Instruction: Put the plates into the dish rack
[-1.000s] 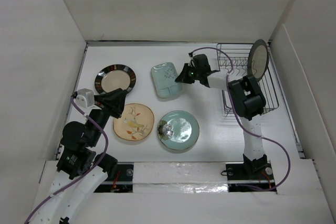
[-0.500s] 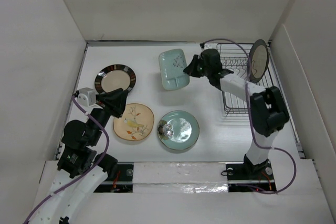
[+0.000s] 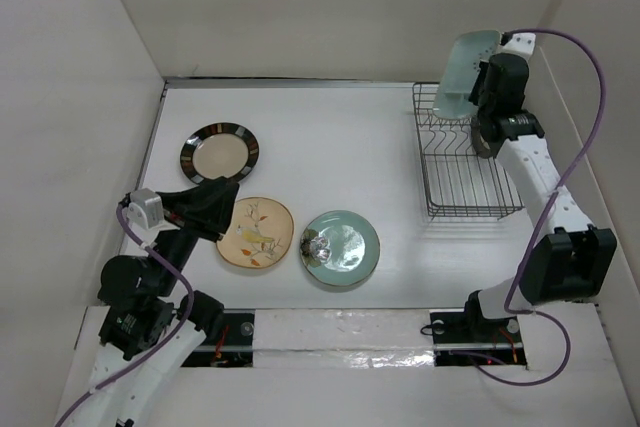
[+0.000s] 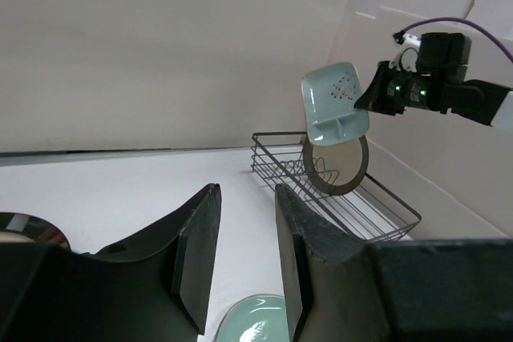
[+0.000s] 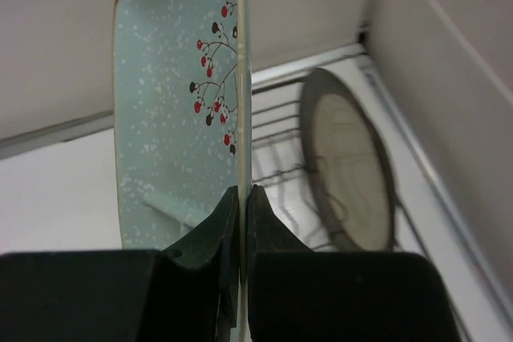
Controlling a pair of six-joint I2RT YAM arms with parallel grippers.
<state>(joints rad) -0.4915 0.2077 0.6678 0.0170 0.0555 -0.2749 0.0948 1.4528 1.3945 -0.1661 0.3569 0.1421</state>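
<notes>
The green plate point(image 3: 462, 75) goes down into the rack wires point(image 3: 459, 135) next as my right gripper tilts downward and then releases it. The wires lie below my right gripper, beside the cream plate.
My right gripper point(image 3: 480, 87) point(image 5: 242, 190) is shut on the edge of the squarish pale green plate point(image 3: 462, 75) point(image 5: 172, 118) and holds it upright in the air above the far end of the dish rack point(image 3: 470, 182) point(image 5: 276, 138). A cream plate with a dark rim point(image 5: 349, 174) point(image 4: 337, 167) stands upright in the rack. The striped plate point(image 3: 220, 151), the floral plate point(image 3: 256, 232) and the round celadon plate point(image 3: 341, 247) lie flat on the table. My left gripper point(image 3: 225, 209) point(image 4: 244, 190) is open and empty, over the floral plate's left edge.
White walls close in the table at the back and on both sides. The right wall point(image 3: 590, 147) runs close beside the rack. The right arm's purple cable point(image 3: 590, 107) loops out over the rack's right side.
My right gripper has lifted the squarish green plate off the table and carried it right and up, above the rack. My left arm has drawn back slightly to the left.
</notes>
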